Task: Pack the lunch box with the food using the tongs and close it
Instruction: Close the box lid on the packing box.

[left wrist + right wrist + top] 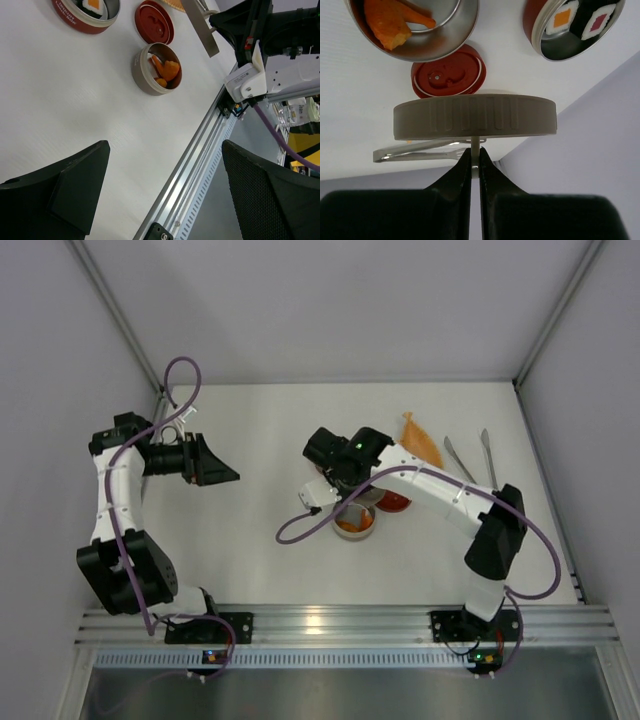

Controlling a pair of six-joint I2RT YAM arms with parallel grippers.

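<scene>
My right gripper holds the tab, and the beige tin of orange chunks is open. Next, my right gripper should move back and down, put the lid on the tin's rim and let go of the tab.
My right gripper is shut on the thin upright tab of a round beige lid and holds it above the table. Beyond it stands the open beige tin of the lunch box, with orange food chunks inside. A red tin holds two white rolls with orange and red centres. The silver tongs lie on the table behind the lid, also visible at the right as tongs. My left gripper is open and holds nothing, far left of the tins.
A loose red lid lies to the right of the two tins. An orange boat-shaped tray sits at the back right beside the tongs. The aluminium rail runs along the near table edge. Walls enclose the table on three sides.
</scene>
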